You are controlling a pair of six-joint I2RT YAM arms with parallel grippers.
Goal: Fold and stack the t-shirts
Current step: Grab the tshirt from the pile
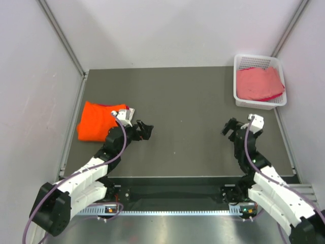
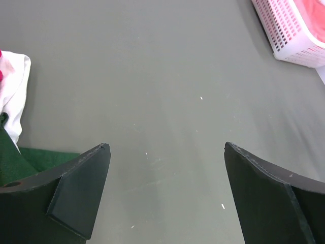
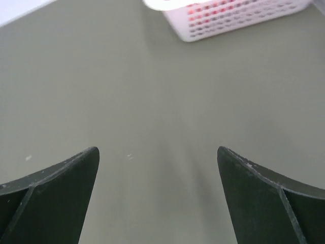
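Observation:
My open right gripper moves outward and over the basket's rim next, then down onto the salmon-pink t-shirt (image 1: 259,84), since the t-shirt lies above the darker pink edge.
A bright orange t-shirt (image 1: 95,122) lies folded on the table's left side. A salmon-pink t-shirt (image 1: 259,84) lies crumpled in the white mesh basket (image 1: 238,97) at the back right. A darker pink edge shows under it at the lower right. I cannot tell if that is the magenta shirt. My left gripper (image 1: 144,129) is open and empty over bare table, just right of the orange shirt; its jaws stand wide apart in the left wrist view (image 2: 165,145). My right gripper (image 1: 228,127) is open and empty over bare table below the basket, and also shows in the right wrist view (image 3: 157,148).
The table is a dark grey mat (image 1: 188,101) with pale walls on three sides. The basket shows at the top right of the left wrist view (image 2: 292,35) and at the top of the right wrist view (image 3: 228,23). Something white and green (image 2: 15,96) sits at the left wrist view's left edge.

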